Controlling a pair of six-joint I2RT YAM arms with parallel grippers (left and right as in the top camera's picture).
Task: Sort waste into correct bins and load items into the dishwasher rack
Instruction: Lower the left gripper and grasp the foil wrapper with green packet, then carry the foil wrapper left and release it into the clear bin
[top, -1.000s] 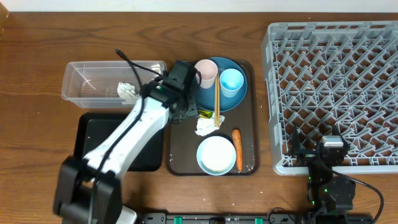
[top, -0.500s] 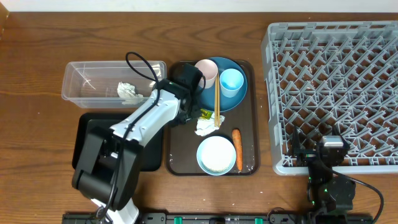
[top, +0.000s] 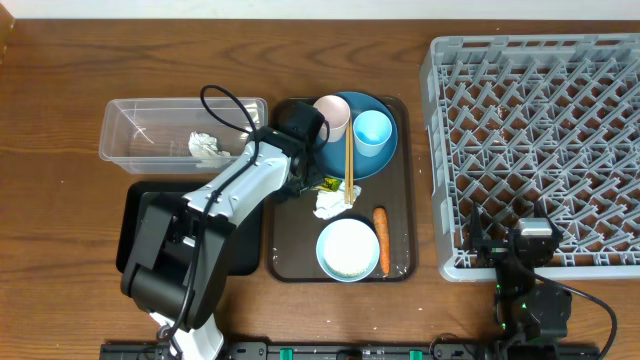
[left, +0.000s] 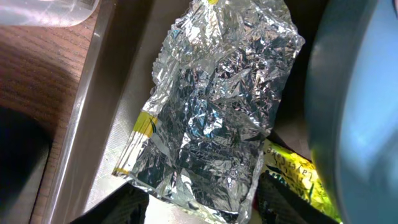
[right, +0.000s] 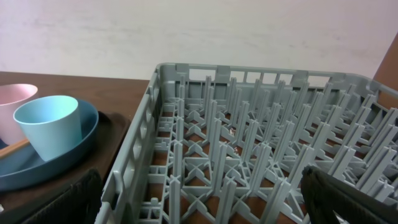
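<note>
The foil's near end (left: 198, 194) is between the two open fingers of my left gripper, so my left gripper needs to go down just slightly and close both fingers on it next.
Crumpled silver foil (left: 217, 106) lies on the brown serving tray (top: 290, 250), beside the yellow-green wrapper (left: 292, 174) and the dark-blue plate (top: 370, 165). My left gripper (left: 202, 205) is open, with a finger on each side of the foil's near end. In the overhead view the left gripper (top: 300, 170) hides the foil. The plate holds a pink cup (top: 331, 115), a light-blue cup (top: 372, 130) and chopsticks (top: 348, 160). A tissue (top: 328, 204), a carrot (top: 381, 240) and a pale-blue bowl (top: 348, 248) lie on the tray. My right gripper (top: 535, 240) is open and empty at the grey rack's (top: 540, 130) front edge.
A clear tub (top: 140, 125) with a crumpled tissue (top: 205, 147) in it stands left of the brown tray. A black tray (top: 150, 230) lies in front of the tub, partly under my left arm. The rack fills the right side of the table.
My left arm's elbow has swung to the right and its gripper has shifted a little further over the brown tray. The right arm has not moved.
</note>
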